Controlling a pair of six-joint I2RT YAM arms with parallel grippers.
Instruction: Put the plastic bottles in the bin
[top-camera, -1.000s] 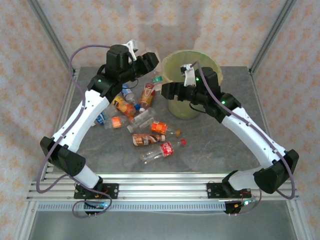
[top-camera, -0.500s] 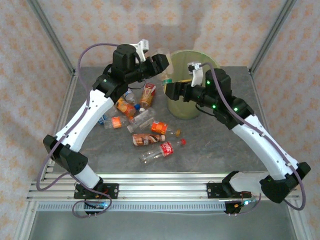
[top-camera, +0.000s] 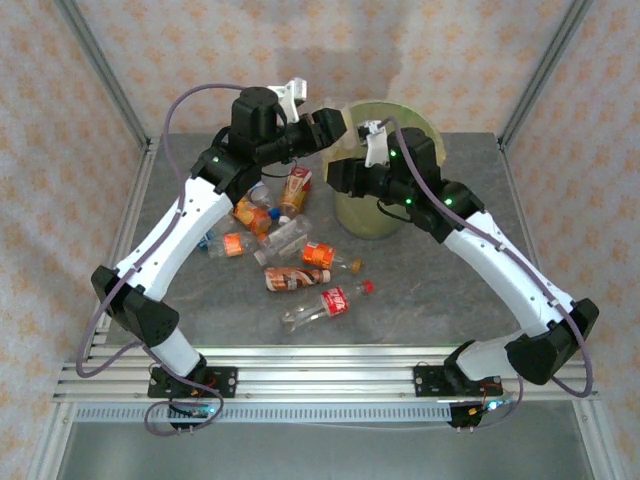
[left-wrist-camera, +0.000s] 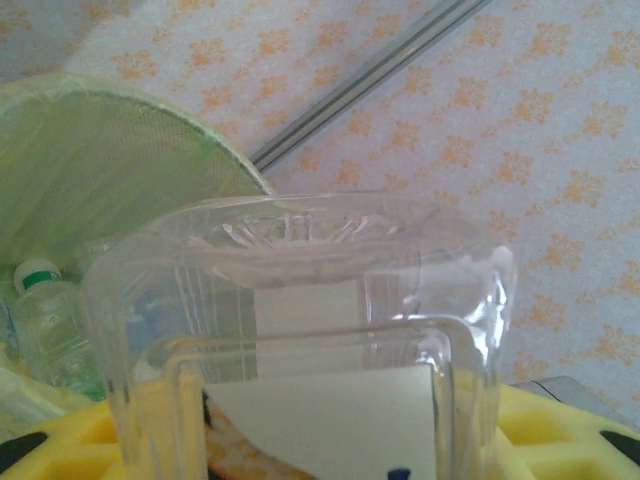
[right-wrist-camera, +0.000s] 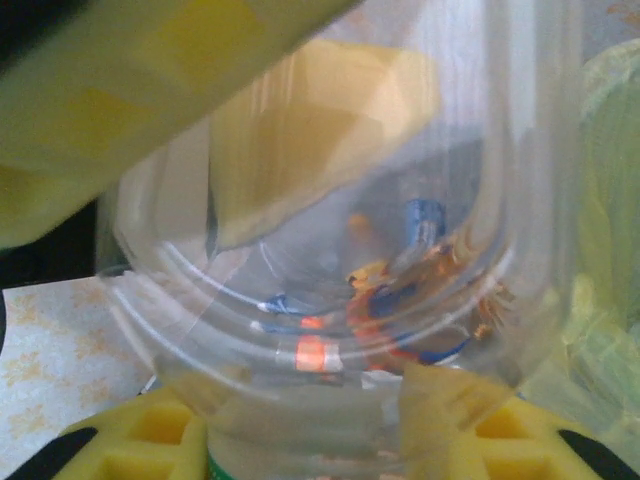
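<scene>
The bottle is still at the bin's rim, so the robot's right gripper will next swing outward and turn over the bin's opening (top-camera: 372, 112) (right-wrist-camera: 612, 190) to release the bottle.
A clear plastic bottle (left-wrist-camera: 300, 260) is held at the left rim of the bin (top-camera: 395, 215), between both grippers. My left gripper (top-camera: 328, 130) has the bottle's base between its yellow fingers (left-wrist-camera: 560, 430); I cannot tell whether they still press on it. From the right, my right gripper (top-camera: 345, 178) is shut on the same bottle (right-wrist-camera: 330, 330), its pads (right-wrist-camera: 455, 400) around the neck, by the cap. The bin's yellow-green bag (left-wrist-camera: 100, 170) lies just behind, with a green-capped bottle (left-wrist-camera: 40, 310) inside. Several more bottles (top-camera: 290, 235) lie in a pile on the table.
A red-labelled bottle (top-camera: 325, 303) and a brown-labelled one (top-camera: 290, 279) lie nearest the front. An orange-labelled bottle (top-camera: 320, 255) lies between the pile and the bin. Metal frame posts (top-camera: 100, 70) stand at the table's back corners.
The left gripper carried the bottle right, up to the bin's rim. The right gripper closed on it. The left jaws have loosened a little.
</scene>
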